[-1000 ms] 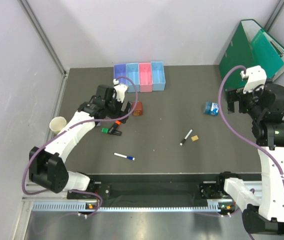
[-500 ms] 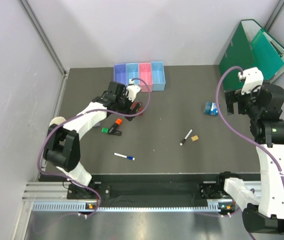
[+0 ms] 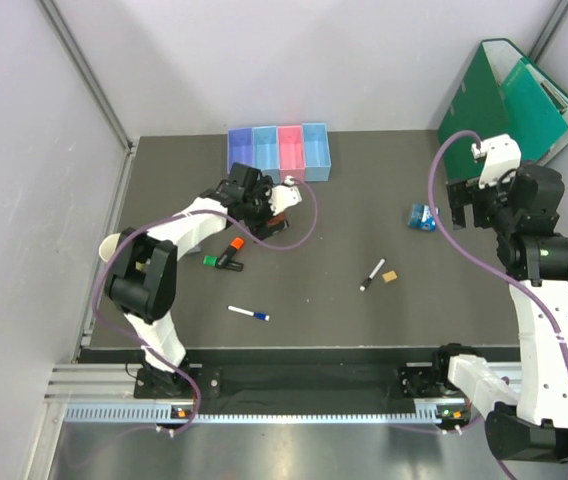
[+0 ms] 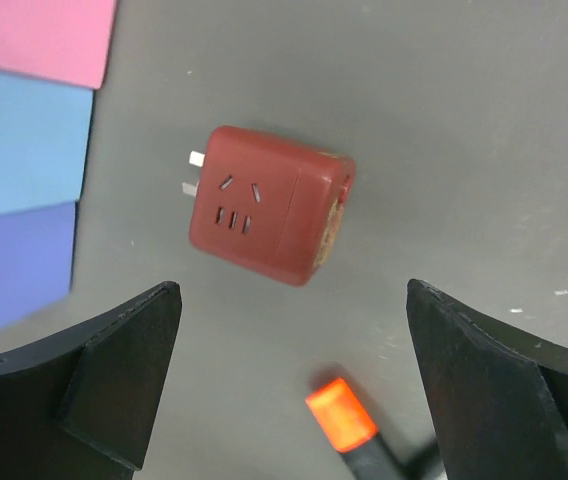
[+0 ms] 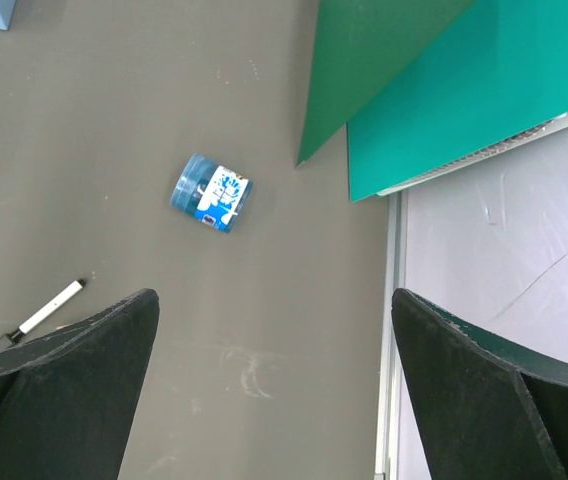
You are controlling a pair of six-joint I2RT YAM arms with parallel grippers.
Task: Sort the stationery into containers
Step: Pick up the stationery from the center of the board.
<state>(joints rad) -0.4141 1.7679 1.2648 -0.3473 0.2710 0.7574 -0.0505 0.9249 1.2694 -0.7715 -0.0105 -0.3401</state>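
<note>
Next, my left gripper turns slightly and lowers to close across the dark red plug adapter [image 3: 279, 224] [image 4: 269, 204]. The adapter lies below, at an angle to the gripper's open fingers.
The containers [image 3: 278, 153], four joined bins, stand at the back of the table. My left gripper [image 3: 266, 212] hovers open just in front of them, above a dark red plug adapter [image 4: 269, 204]. The orange cap of a highlighter [image 4: 342, 415] lies on the table to its left, untouched. The orange-and-black highlighter [image 3: 232, 248] and a green highlighter [image 3: 212, 262] lie side by side. Nearer me lies a white pen with a blue cap [image 3: 249, 314]. A black-and-white marker [image 3: 372, 274] and a tan eraser [image 3: 390, 276] sit mid-table. My right gripper [image 3: 462, 205] hangs open beside the blue tape roll [image 5: 211, 193].
Green folders [image 3: 512, 100] lean in the back right corner, close to my right arm. A pale yellow cup [image 3: 111, 246] stands at the left edge, partly behind my left arm. The table's metal edge [image 5: 389, 340] runs just right of my right gripper.
My left gripper has swung right and slightly back, from beside the bins to over the red adapter. The right arm has shifted only a little.
</note>
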